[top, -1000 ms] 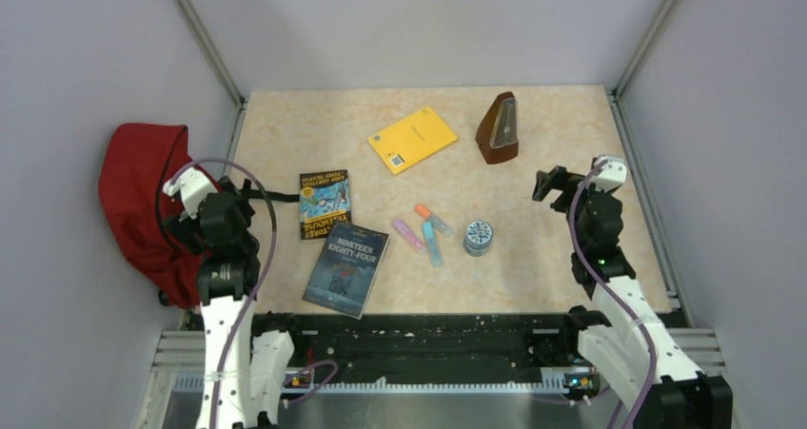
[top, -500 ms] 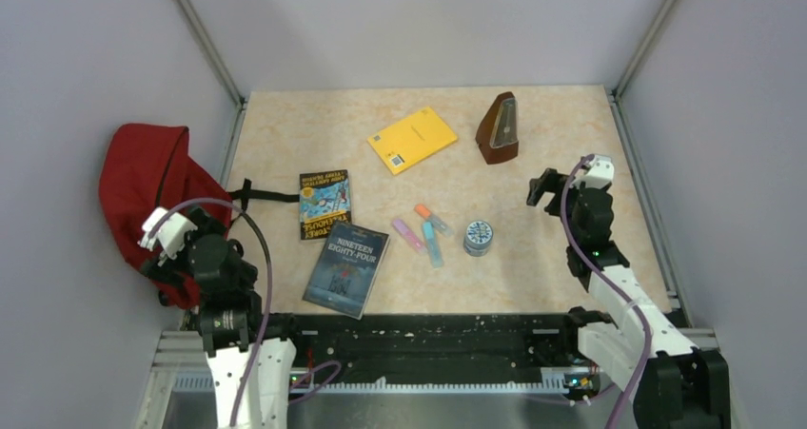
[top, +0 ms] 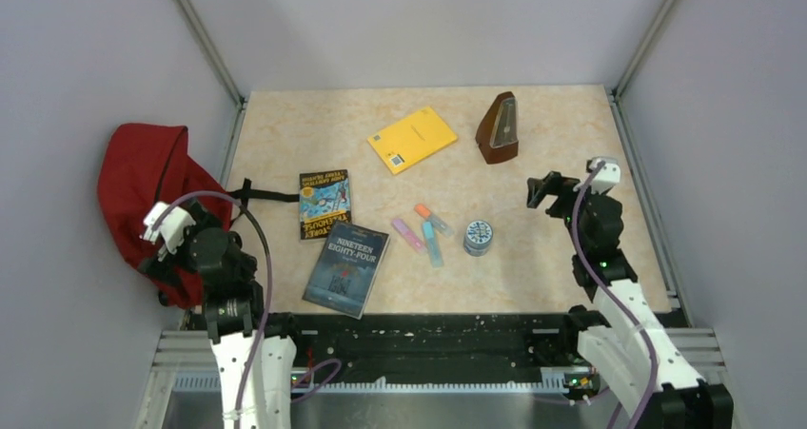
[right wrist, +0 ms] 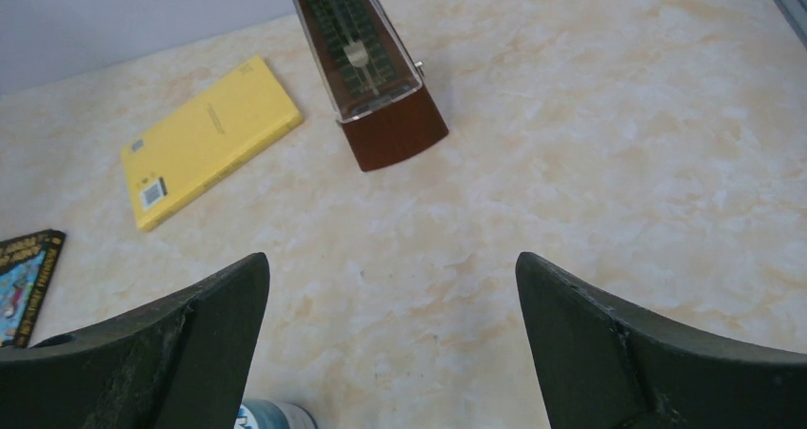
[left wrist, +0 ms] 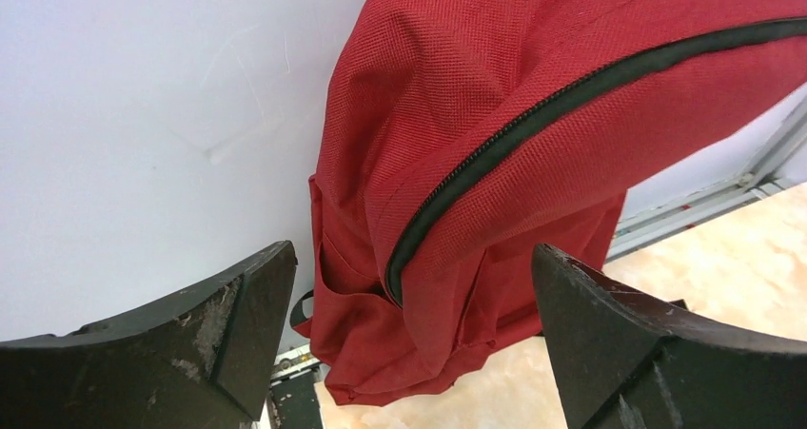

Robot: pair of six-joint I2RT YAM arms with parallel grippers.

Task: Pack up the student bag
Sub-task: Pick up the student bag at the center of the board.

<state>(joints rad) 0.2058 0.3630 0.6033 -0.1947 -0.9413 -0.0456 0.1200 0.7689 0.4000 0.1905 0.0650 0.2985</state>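
The red fold at the zipper's lower end [left wrist: 404, 269] hangs just ahead, between the spread fingers of my left gripper. My left gripper should stay open and ease outward onto that fold next.
The student bag [top: 141, 189], a red backpack, slumps against the left wall, partly off the table's left edge. In the left wrist view the student bag [left wrist: 495, 144] hangs close ahead, with its black zipper [left wrist: 533, 125] running diagonally across. My left gripper [top: 152, 258] is at the bag's near end. It is open, and the left gripper [left wrist: 411, 253] frames the bag's lower corner without touching it. My right gripper [top: 544, 189] hovers open at the right side of the table. In its wrist view the right gripper [right wrist: 391, 258] has mostly bare tabletop between its fingers, with the edge of the round tin showing at the bottom.
On the table lie a yellow book [top: 412, 139], a brown metronome [top: 499, 127], a comic-cover book [top: 324, 203], a dark paperback [top: 346, 268], several highlighters [top: 423, 229] and a round tin [top: 478, 237]. A black strap [top: 262, 195] trails from the bag. Walls enclose the table on three sides.
My left arm has pulled back toward the near left corner, and its gripper now sits lower along the bag. The right gripper has shifted slightly. The objects have not moved.
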